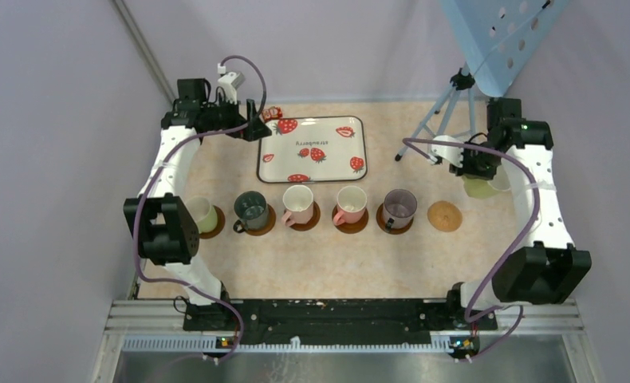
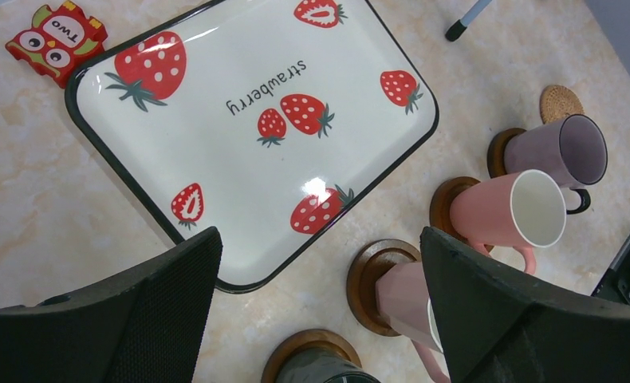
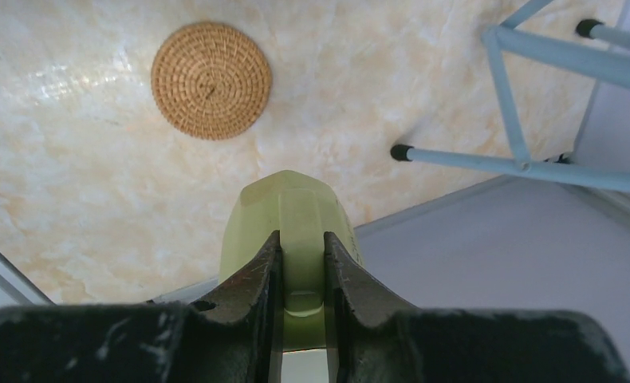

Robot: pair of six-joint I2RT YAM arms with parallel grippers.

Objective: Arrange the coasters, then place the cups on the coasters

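Observation:
The cup in my right gripper goes back and left in the top view next. It comes down to the tan coaster below, the only bare one, for release.
Five cups stand in a row on brown coasters: pale green, dark grey, two pink and purple. A lighter tan coaster lies bare at the row's right end. My right gripper is shut on the handle of a second pale green cup, held above the table's right edge, right of and behind the tan coaster. My left gripper hangs open and empty over the tray's far left corner.
A white strawberry-print tray lies behind the row. A red owl block sits at its corner. A blue tripod stands at the back right, under a perforated blue board.

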